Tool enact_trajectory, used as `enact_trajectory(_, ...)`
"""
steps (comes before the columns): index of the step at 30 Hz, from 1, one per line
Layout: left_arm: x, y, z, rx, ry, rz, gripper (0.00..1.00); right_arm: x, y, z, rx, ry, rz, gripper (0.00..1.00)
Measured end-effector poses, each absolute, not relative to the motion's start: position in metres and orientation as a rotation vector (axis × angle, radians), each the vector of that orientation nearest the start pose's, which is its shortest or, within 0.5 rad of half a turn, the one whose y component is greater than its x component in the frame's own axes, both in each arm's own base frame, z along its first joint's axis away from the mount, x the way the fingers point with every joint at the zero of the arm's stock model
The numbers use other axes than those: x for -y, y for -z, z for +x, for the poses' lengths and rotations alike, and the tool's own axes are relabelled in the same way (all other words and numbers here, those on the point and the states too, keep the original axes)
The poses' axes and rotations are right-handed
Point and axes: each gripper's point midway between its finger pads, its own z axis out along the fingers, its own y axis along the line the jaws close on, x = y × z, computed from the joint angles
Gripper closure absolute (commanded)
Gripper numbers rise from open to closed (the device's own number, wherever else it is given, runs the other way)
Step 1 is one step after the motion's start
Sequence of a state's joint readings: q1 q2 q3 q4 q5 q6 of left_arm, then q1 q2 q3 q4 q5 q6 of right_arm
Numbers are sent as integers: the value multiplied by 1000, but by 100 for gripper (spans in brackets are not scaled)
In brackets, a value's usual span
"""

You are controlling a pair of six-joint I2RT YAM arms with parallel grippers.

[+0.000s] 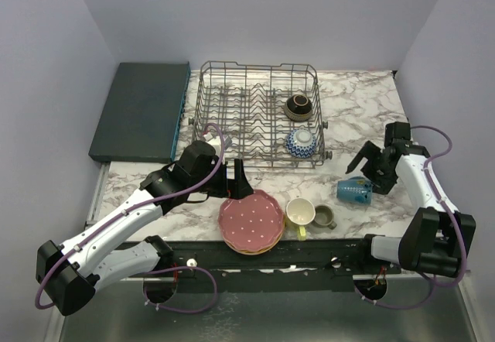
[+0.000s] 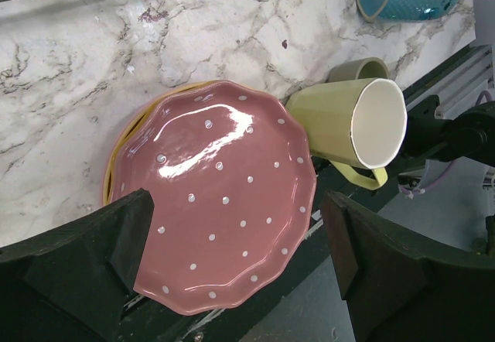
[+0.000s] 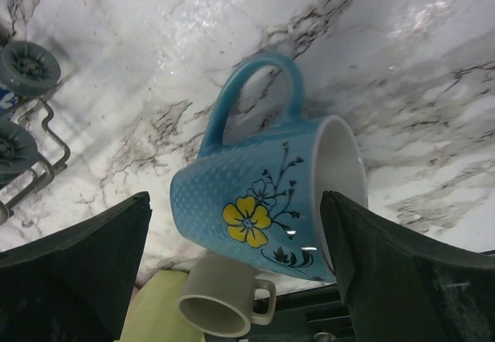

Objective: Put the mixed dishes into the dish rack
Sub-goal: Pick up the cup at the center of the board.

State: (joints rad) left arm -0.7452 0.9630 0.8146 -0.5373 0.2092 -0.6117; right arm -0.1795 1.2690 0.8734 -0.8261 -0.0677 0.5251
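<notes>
The blue flowered mug's opening is beside one finger, so my right gripper shifts and tilts toward the rack [image 1: 255,114] next, bringing that finger inside the mug's rim.
The grey wire dish rack [image 1: 255,114] stands at the back of the table, with a brown bowl [image 1: 298,107] and a blue patterned bowl [image 1: 302,142] in its right side. A pink dotted plate [image 1: 250,220] [image 2: 224,195] lies on a yellow-rimmed plate [image 2: 114,156] at the front edge. My left gripper [image 1: 234,183] [image 2: 236,199] hovers open over it, holding nothing. Right of the plates are a yellow mug [image 1: 300,213] [image 2: 348,121] and an olive-grey mug [image 1: 324,217] [image 3: 220,303]. A blue flowered mug [image 1: 355,190] [image 3: 263,195] lies on its side. My right gripper [image 1: 367,170] [image 3: 234,203] is open, its fingers on either side of that mug.
A flat dark teal slab [image 1: 139,110] lies left of the rack. The rack's round feet [image 3: 27,67] show at the left of the right wrist view. Purple walls close the back and sides, and a dark rail runs along the near edge [image 1: 309,253].
</notes>
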Motion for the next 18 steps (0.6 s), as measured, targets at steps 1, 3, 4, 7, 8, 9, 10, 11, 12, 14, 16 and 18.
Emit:
enact_trajectory(1, 237, -175, 169, -2406, 918, 282, 1, 8, -80, 242, -2642, -199, 955, 5)
enact_trajectory(3, 237, -175, 169, -2406, 918, 282, 1, 2, -78, 240, -2650, -248, 953, 6)
enact_trajectory(4, 237, -175, 169, -2406, 918, 282, 1, -1, -78, 240, -2648, -271, 952, 7)
enact_trajectory(7, 238, -175, 169, -2406, 920, 284, 1, -8, -82, 239, -2636, -330, 936, 9)
enact_trajectory(8, 238, -175, 169, -2406, 920, 284, 1, -10, -85, 239, -2626, -349, 927, 10)
enact_trajectory(9, 238, -175, 169, -2406, 920, 284, 1, -11, -87, 239, -2619, -359, 921, 11)
enact_trajectory(10, 238, -175, 169, -2406, 920, 284, 1, -12, -89, 239, -2609, -371, 914, 12)
enact_trajectory(11, 238, -175, 169, -2406, 920, 284, 1, -14, -92, 239, -2596, -389, 904, 14)
enact_trajectory(12, 238, -175, 169, -2406, 920, 284, 1, -15, -93, 240, -2595, -391, 903, 16)
enact_trajectory(14, 238, -175, 169, -2406, 920, 284, 1, -17, -94, 240, -2584, -415, 892, 19)
enact_trajectory(16, 238, -175, 169, -2406, 920, 284, 1, -21, -94, 239, -2576, -448, 891, 24)
enact_trajectory(18, 238, -174, 168, -2407, 920, 284, 1, -26, -91, 238, -2575, -484, 897, 27)
